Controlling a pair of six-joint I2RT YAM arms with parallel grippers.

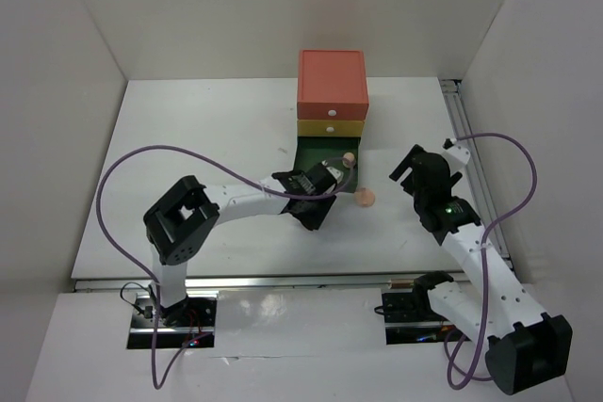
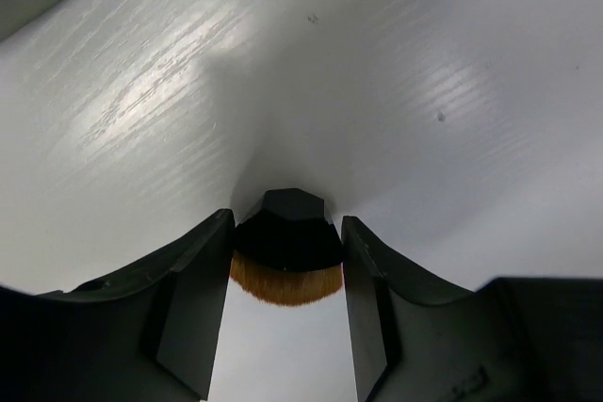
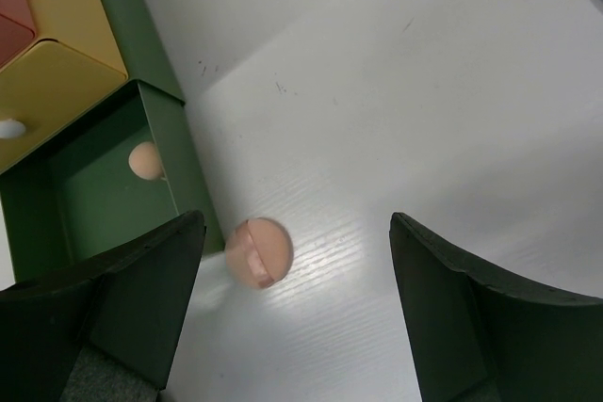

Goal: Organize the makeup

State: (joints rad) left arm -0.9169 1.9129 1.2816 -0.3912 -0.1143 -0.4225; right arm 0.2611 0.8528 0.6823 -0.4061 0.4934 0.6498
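The open green drawer [image 3: 174, 138] has space, so the robot's left gripper will next raise the small brush [image 2: 287, 242] and move it outward over the drawer.
In the left wrist view a small brush [image 2: 287, 242] with a black faceted base and tan bristles stands on the white table. My left gripper [image 2: 286, 223] is shut on it, a finger pressed to each side of the black base. From above, the left gripper [image 1: 312, 214] points down in front of the drawer box and hides the brush. A peach sponge [image 3: 258, 251] lies on the table just outside the open green drawer [image 3: 174, 138]. Above it my right gripper [image 3: 297, 223] hangs open, holding nothing. A second peach sponge [image 3: 143, 160] sits inside the drawer.
The coral, yellow and green drawer box [image 1: 332, 82] stands at the back centre, its green bottom drawer [image 1: 311, 152] pulled out toward me. The loose sponge [image 1: 365, 198] lies right of that drawer, with the right gripper [image 1: 407, 168] beside it. White walls enclose the table [image 1: 188, 138].
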